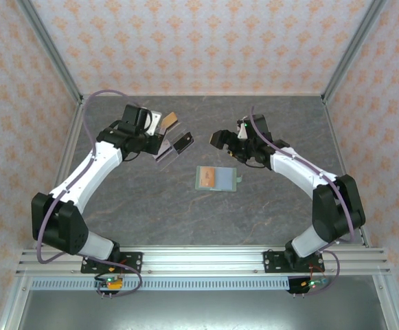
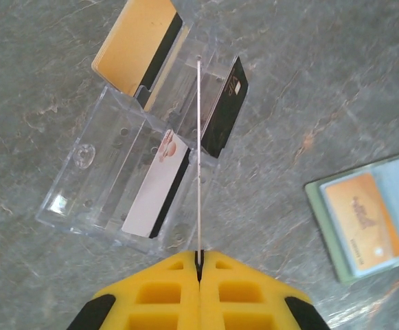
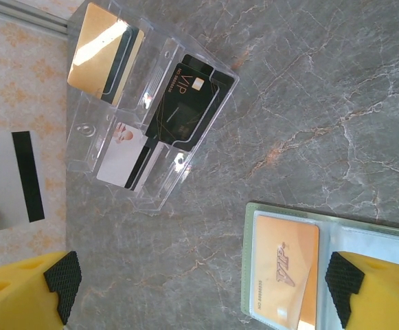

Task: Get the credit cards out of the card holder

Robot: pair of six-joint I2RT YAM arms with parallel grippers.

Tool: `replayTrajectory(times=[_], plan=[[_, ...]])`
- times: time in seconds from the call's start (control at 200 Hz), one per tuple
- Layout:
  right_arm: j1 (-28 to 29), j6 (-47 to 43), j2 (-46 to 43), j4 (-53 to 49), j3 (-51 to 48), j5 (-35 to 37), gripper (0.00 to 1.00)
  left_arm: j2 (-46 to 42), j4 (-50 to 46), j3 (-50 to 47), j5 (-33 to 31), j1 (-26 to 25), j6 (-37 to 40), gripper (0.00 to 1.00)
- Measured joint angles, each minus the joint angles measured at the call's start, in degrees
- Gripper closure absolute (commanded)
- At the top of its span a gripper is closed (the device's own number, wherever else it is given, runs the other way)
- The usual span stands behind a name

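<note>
The left gripper moves down with a turn to the tray's white-card slot (image 1: 163, 148) (image 2: 158, 185) next and releases the card there, because a matching white card sits in it.
The sage-green card holder (image 1: 235, 179) lies open on the table with an orange credit card (image 1: 209, 177) in its clear sleeve. In the left wrist view my left gripper (image 2: 200, 256) is shut on a thin white credit card (image 2: 198, 158), seen edge-on above the clear tray (image 2: 82, 179). The right wrist view shows that card's black stripe (image 3: 27, 175). My right gripper (image 3: 202, 282) is open with nothing between its fingers. It hovers beside the card holder (image 3: 248, 261), whose orange VIP card (image 3: 285, 268) shows by the right finger.
The clear plastic tray (image 1: 163, 157) at the back left holds a tan card (image 2: 134, 45), a black card (image 2: 223, 113) and a white card (image 2: 154, 189). Metal frame posts and patterned walls close in the table. Bare marbled surface lies in front of the card holder.
</note>
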Motion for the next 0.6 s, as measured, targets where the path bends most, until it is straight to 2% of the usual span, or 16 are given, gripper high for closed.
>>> replayTrajectory(times=[0.215, 0.36, 0.601], plan=[[0.0, 0.07, 0.0, -0.04, 0.0, -0.04, 0.05, 5.14, -3.37, 3.58, -0.24, 0.61, 11.61, 1.0], [0.0, 0.26, 0.0, -0.11, 0.0, -0.09, 0.05, 9.86, -5.29, 6.93, -0.66, 0.61, 16.44, 1.0], [0.0, 0.31, 0.0, -1.55, 0.33, -0.26, 0.05, 12.92, -7.69, 8.37, -1.09, 0.63, 21.84, 1.0]])
